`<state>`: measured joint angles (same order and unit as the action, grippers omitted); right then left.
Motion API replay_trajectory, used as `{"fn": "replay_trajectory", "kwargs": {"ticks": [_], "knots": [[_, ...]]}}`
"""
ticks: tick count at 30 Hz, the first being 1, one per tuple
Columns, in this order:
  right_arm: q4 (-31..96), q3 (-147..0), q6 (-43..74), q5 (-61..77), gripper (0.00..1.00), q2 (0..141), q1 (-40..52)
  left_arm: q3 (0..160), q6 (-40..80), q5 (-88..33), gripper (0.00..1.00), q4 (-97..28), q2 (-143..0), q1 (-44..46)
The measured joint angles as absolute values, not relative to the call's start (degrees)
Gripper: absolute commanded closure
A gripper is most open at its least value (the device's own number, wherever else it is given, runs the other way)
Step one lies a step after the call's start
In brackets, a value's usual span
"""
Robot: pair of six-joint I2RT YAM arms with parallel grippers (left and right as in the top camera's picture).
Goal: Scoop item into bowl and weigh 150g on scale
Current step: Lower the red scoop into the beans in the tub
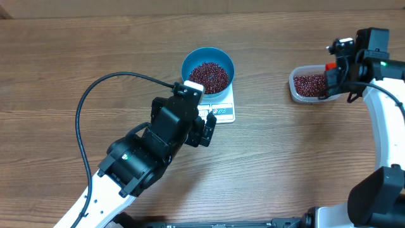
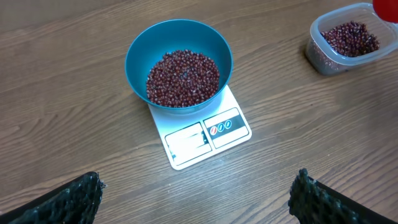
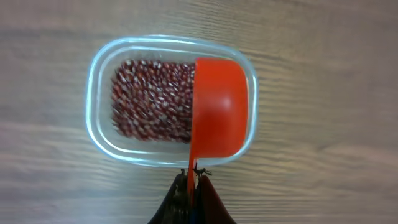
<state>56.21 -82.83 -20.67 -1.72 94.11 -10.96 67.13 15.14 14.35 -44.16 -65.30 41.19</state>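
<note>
The right gripper turns and lowers toward the tub's middle next, setting the red scoop (image 3: 219, 109) onto the beans, since the blue bowl already holds a heap.
The blue bowl (image 1: 188, 62) stands on the white scale (image 1: 223, 113), holding a heap of dark red beans (image 1: 209, 76). In the left wrist view the bowl (image 2: 138, 55), its beans (image 2: 182, 78) and the scale (image 2: 206, 135) lie ahead of my left gripper (image 2: 196, 200). It is open, its fingertips (image 2: 76, 198) wide apart over bare wood. My right gripper (image 3: 193, 179) is shut on the handle of a red scoop (image 3: 219, 109). The scoop hangs over the right end of a clear tub (image 3: 98, 118) of beans (image 3: 149, 99). No beans show in the scoop.
The clear tub (image 1: 297, 88) sits at the far right of the wooden table, apart from the scale. A black cable (image 1: 85, 101) loops over the table left of my left arm. The scale's display and buttons (image 2: 221, 127) face my left gripper.
</note>
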Motion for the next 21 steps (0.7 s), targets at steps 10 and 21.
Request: {"fn": "replay_trajectory", "kwargs": {"ticks": [10,21], "knots": [[54.0,-82.8,-2.0,9.5,0.96,94.1,-13.5,67.1,15.2,14.3,0.01,-44.2,-65.3,41.2],[51.3,-78.2,3.9,12.3,0.92,96.8,-13.5,67.1,15.1,14.3,0.01,-44.2,-65.3,41.2]]}}
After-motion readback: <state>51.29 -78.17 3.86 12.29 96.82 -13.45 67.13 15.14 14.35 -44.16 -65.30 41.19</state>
